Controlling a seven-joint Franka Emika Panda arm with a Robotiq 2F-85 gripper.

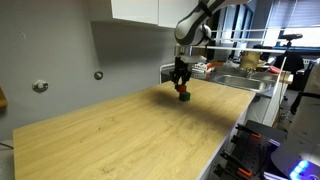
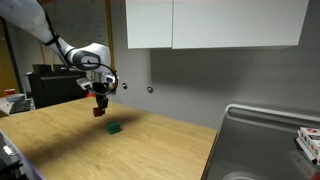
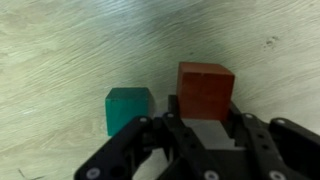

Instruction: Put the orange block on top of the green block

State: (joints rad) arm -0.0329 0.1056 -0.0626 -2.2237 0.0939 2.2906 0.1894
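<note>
Next, my gripper shifts below and to its left in the wrist view to the green block's top (image 2: 114, 125) (image 3: 127, 107), lowers the orange block and releases it.
My gripper (image 3: 205, 112) is shut on the orange block (image 3: 206, 89), a small orange-red cube held between the fingers above the wooden table. The green block (image 3: 128, 107), a small dark green cube, rests on the table just to the left of the held cube in the wrist view. In an exterior view the gripper (image 2: 100, 103) holds the orange block (image 2: 99, 111) in the air, above and to the left of the green block (image 2: 115, 128). In an exterior view the gripper (image 1: 181, 86) hovers low with the orange block (image 1: 182, 93) over the green block (image 1: 184, 99).
The wooden table (image 1: 130, 135) stretches wide toward the camera. A metal sink (image 2: 262, 140) adjoins the table on one side. A grey wall with outlets (image 2: 150, 88) stands behind. Cluttered shelves and equipment (image 1: 255, 62) lie beyond the sink.
</note>
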